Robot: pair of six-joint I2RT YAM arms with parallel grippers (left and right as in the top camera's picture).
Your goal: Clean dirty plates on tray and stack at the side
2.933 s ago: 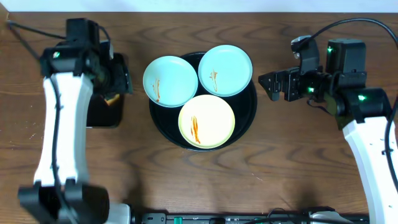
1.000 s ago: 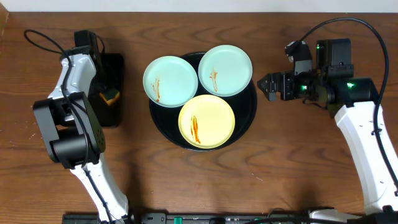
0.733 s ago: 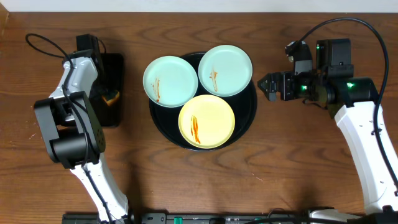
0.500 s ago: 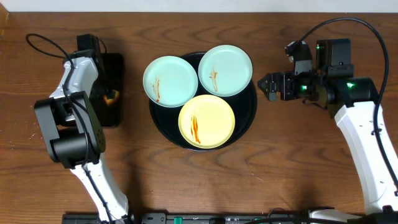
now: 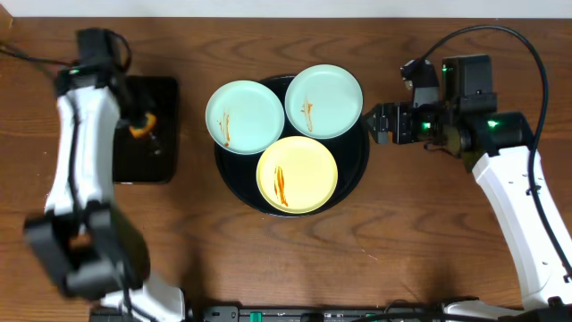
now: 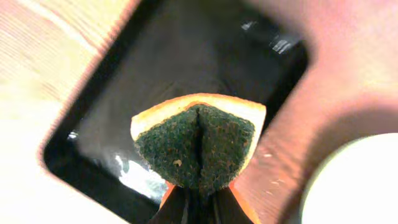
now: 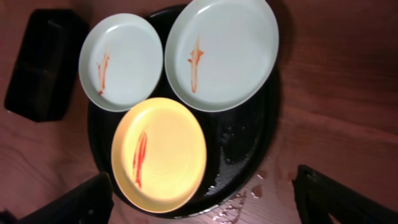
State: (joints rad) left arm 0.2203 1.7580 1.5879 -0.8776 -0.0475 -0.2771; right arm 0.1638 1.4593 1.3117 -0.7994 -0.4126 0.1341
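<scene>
The yellow plate's rim by the bare tray is clear of the yellow plate's streak, so I need to move my right gripper down and to the left in the overhead view onto that rim.
Three plates lie on the round black tray (image 5: pixel 354 170): a pale blue-green one (image 5: pixel 244 114) at its left, another (image 5: pixel 323 100) at the back right, and a pale yellow one (image 5: pixel 297 173) in front. Each carries an orange-brown streak. My left gripper (image 5: pixel 143 127) hangs over the small rectangular tray, shut on an orange sponge (image 6: pixel 198 146) whose dark green scouring face is folded toward the camera. My right gripper (image 5: pixel 374 123) is open just right of the round tray's rim, level with the back right plate. In the right wrist view its fingers (image 7: pixel 74 202) frame the yellow plate (image 7: pixel 158 152).
A smaller black rectangular tray (image 5: pixel 147 152) lies on the wooden table left of the round tray, wet and shiny inside (image 6: pixel 161 74). Water drops (image 7: pixel 239 199) dot the wood beside the round tray's rim. A pale plate edge (image 6: pixel 364 180) shows at the left wrist view's lower right.
My left gripper has shut on the sponge and raised it off the rectangular tray, and the left arm has swung out leftward. My right gripper has shifted slightly left toward the round tray.
</scene>
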